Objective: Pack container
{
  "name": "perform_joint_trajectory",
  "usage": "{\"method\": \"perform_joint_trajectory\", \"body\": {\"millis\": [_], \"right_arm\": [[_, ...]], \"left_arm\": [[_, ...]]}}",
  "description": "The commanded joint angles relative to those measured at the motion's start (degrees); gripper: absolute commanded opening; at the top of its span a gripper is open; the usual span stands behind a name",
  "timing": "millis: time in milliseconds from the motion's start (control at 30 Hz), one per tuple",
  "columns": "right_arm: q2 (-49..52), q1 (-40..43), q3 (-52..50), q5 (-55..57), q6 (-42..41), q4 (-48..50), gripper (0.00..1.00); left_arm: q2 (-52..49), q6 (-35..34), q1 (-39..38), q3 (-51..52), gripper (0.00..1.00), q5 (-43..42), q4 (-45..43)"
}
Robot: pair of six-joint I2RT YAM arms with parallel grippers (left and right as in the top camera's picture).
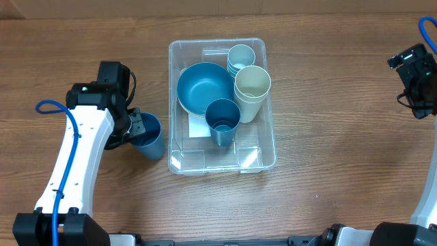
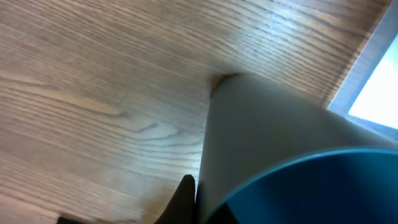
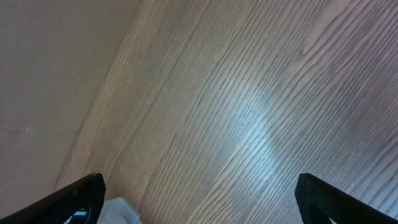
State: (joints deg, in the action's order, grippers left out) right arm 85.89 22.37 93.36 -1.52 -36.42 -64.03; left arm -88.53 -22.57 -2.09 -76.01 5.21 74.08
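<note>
The dark blue cup's opening (image 1: 222,113) is to the right of my left gripper in the overhead view, so I need to go up, cross the side of the bin and go down to release inside.
The container (image 1: 268,137), a large clear plastic bin, sits mid-table and holds a blue bowl (image 1: 203,89), a dark blue cup (image 1: 222,121), a cream cup (image 1: 252,91) and pale blue cups (image 1: 241,57). My left gripper (image 1: 138,128) is shut on the rim of a blue cup (image 1: 151,139) just left of the bin. In the left wrist view the cup (image 2: 280,155) fills the lower right of the frame with one finger (image 2: 185,202) against its outer wall; the bin's edge (image 2: 367,81) shows at right. My right gripper (image 3: 199,199) is open and empty over bare wood at the far right (image 1: 418,82).
The wooden table (image 1: 341,198) stretches around the bin. A corner of the clear bin (image 3: 118,211) shows at the bottom left of the right wrist view.
</note>
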Motion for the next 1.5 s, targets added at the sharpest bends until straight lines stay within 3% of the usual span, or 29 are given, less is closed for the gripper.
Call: {"method": "perform_joint_trajectory", "body": {"millis": [0,133,267,467,867,900,1033,1067,1100,1267,1333,1467], "right_arm": [[-0.24,-0.13,0.57,0.17,-0.28,0.24,1.0],[-0.24,-0.13,0.57,0.17,-0.28,0.24,1.0],[-0.24,-0.13,0.57,0.17,-0.28,0.24,1.0],[-0.24,-0.13,0.57,0.17,-0.28,0.24,1.0],[-0.24,-0.13,0.57,0.17,-0.28,0.24,1.0],[-0.24,-0.13,0.57,0.17,-0.28,0.24,1.0],[-0.24,-0.13,0.57,0.17,-0.28,0.24,1.0],[-0.26,-0.13,0.57,0.17,-0.28,0.24,1.0],[-0.24,-0.13,0.57,0.17,-0.28,0.24,1.0],[-0.24,-0.13,0.57,0.17,-0.28,0.24,1.0],[-0.24,-0.13,0.57,0.2,-0.28,0.24,1.0],[-0.24,-0.13,0.57,0.17,-0.28,0.24,1.0]], "left_arm": [[0.28,1.29,0.48,-14.58,0.04,-0.24,7.08],[0.28,8.37,-3.91,-33.64,0.04,-4.33,15.67],[0.28,10.86,-15.67,-43.21,0.04,-4.39,16.94],[-0.57,10.86,-24.44,-42.93,0.04,-4.37,15.54],[-11.04,10.78,-26.93,-36.48,0.06,-5.25,10.08],[-11.08,10.78,-26.93,-36.48,0.15,-5.25,9.94],[-10.97,9.29,-25.64,-41.29,0.86,-0.61,11.61],[-10.97,7.65,-24.7,-43.6,0.96,2.58,12.83],[-10.97,6.75,-23.21,-46.4,1.0,5.42,14.49],[-10.6,0.85,-11.32,-55.25,1.0,14.73,22.6],[-10.08,-1.97,-4.72,-55.41,1.0,12.9,22.71],[-10.21,-1.92,1.22,-55.34,1.0,9.77,22.71]]}}
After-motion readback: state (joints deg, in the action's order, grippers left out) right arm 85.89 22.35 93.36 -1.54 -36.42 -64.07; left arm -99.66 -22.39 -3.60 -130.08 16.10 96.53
